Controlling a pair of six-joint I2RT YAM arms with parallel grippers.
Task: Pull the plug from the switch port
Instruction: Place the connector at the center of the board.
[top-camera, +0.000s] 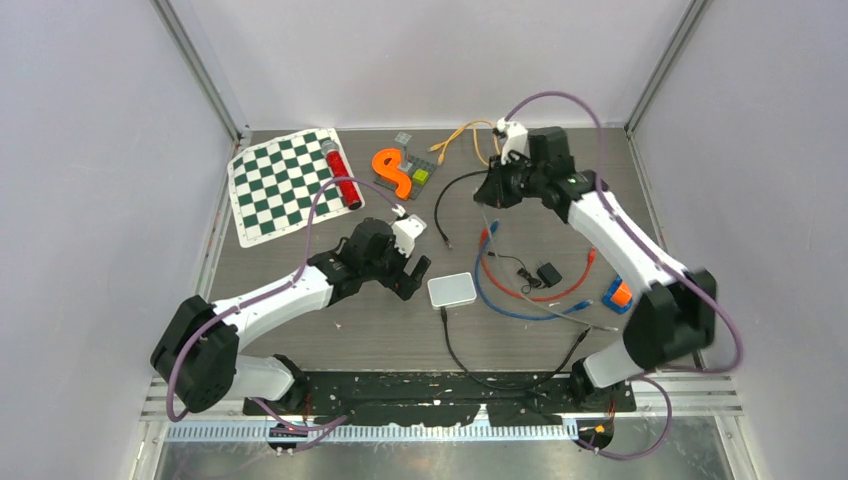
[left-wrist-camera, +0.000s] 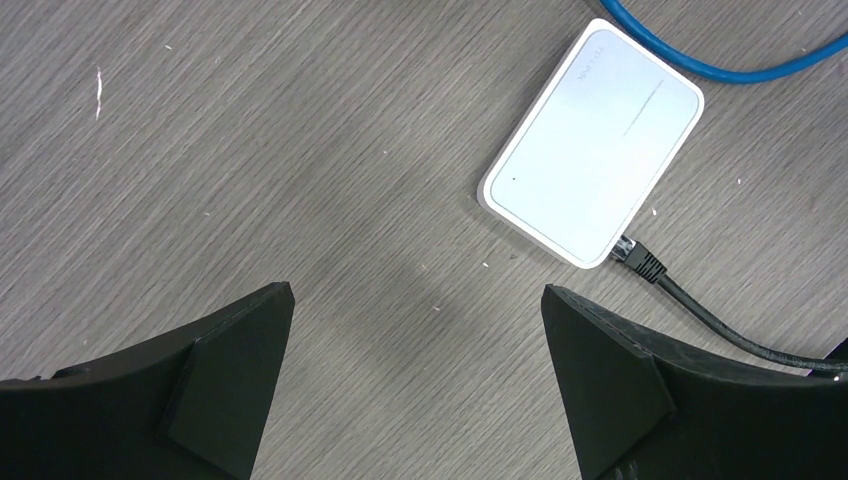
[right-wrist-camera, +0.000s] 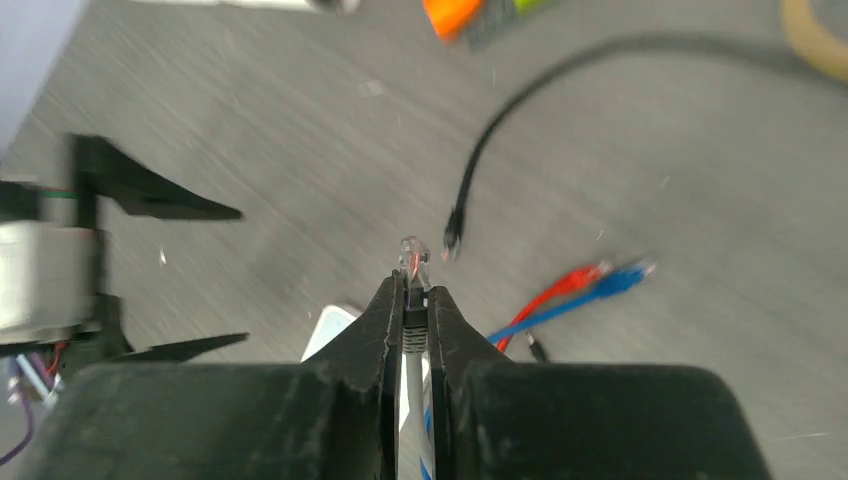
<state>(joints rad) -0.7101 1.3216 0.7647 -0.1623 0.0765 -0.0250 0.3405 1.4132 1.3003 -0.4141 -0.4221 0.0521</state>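
The right gripper brings the grey cable's clear plug down next, free of the switch, toward the table beyond the red and blue plugs (top-camera: 503, 211) (right-wrist-camera: 706, 232), then opens.
The white switch (top-camera: 452, 289) lies flat mid-table, also in the left wrist view (left-wrist-camera: 590, 140). A black plug (left-wrist-camera: 635, 257) on a black cable (top-camera: 470, 370) sits in its near-side port. My left gripper (left-wrist-camera: 415, 295) is open and empty, hovering just left of the switch (top-camera: 410, 275). My right gripper (right-wrist-camera: 413, 290) is raised behind the switch (top-camera: 490, 195). It is shut on the grey cable's clear plug (right-wrist-camera: 412, 255), which pokes out past the fingertips, free of the switch. A corner of the switch (right-wrist-camera: 328, 325) shows below the right fingers.
Red and blue cables (top-camera: 530, 290) loop right of the switch, with a black adapter (top-camera: 548, 273) and an orange-blue object (top-camera: 620, 293). A second loose black cable (top-camera: 445, 195), a yellow cable (top-camera: 465, 135), orange shape (top-camera: 393, 172), red cylinder (top-camera: 340, 175) and chessboard mat (top-camera: 285, 180) lie behind.
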